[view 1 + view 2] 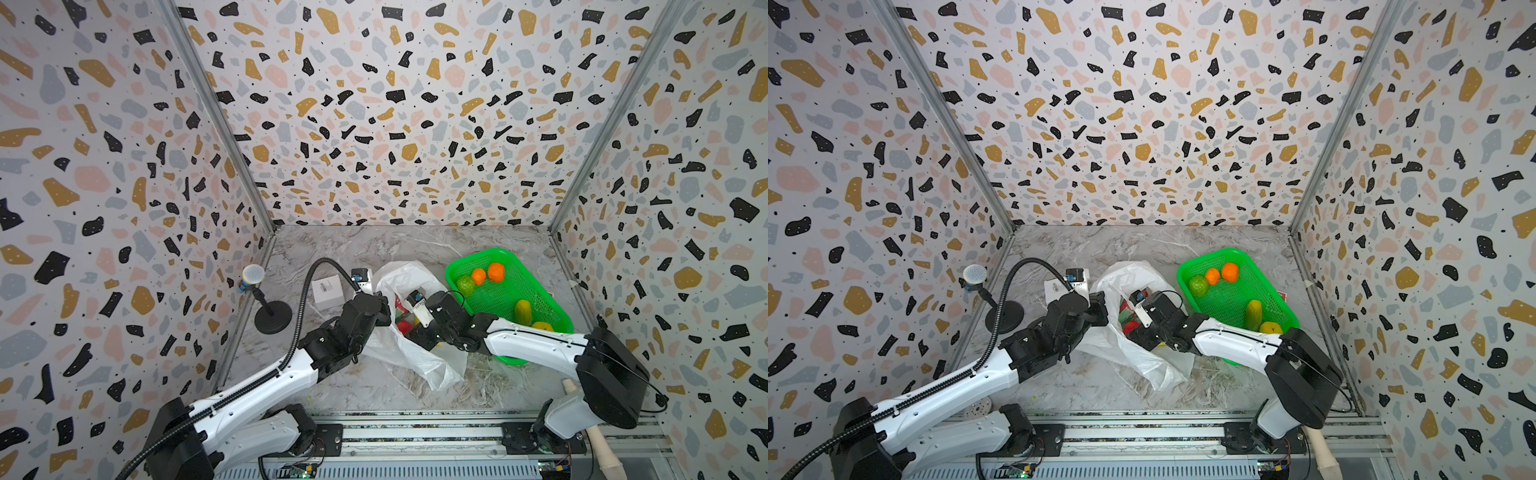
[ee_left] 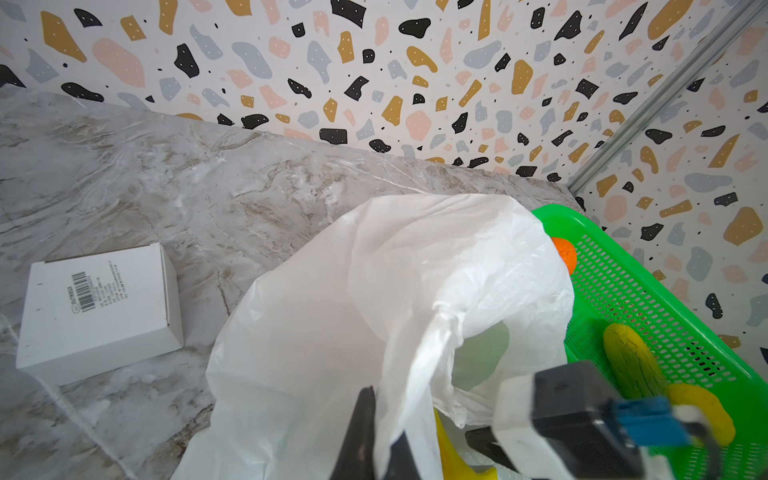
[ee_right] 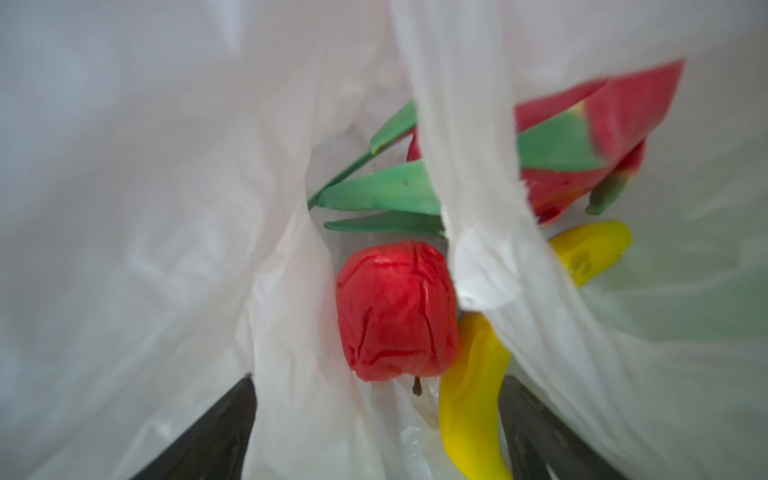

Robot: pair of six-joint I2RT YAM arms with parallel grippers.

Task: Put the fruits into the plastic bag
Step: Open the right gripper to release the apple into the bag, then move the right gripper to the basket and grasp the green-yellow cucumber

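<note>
I should raise my empty right gripper out of the bag (image 1: 415,357), move it across the tray's rim to the green-yellow oblong, and lower it onto its near end.
The plastic bag (image 1: 415,357) lies crumpled mid-table, its mouth held up. My left gripper (image 2: 384,432) is shut on the bag's rim, seen in a top view (image 1: 384,309). My right gripper (image 3: 378,386) is open inside the mouth, its fingers (image 3: 232,415) spread with nothing between them. Just past them in the bag lie a red round fruit (image 3: 395,311), a yellow banana (image 3: 469,395) and a pink-red dragon fruit (image 3: 582,158). In the green tray (image 1: 511,286) sit two oranges (image 1: 478,276) (image 1: 496,272), a green round fruit (image 1: 466,285), a green-yellow oblong (image 1: 523,312) and a yellow round fruit (image 1: 542,327).
A small white box (image 1: 328,291) stands left of the bag, behind my left gripper. A microphone on a round black stand (image 1: 272,318) is by the left wall. Patterned walls close in the table on three sides.
</note>
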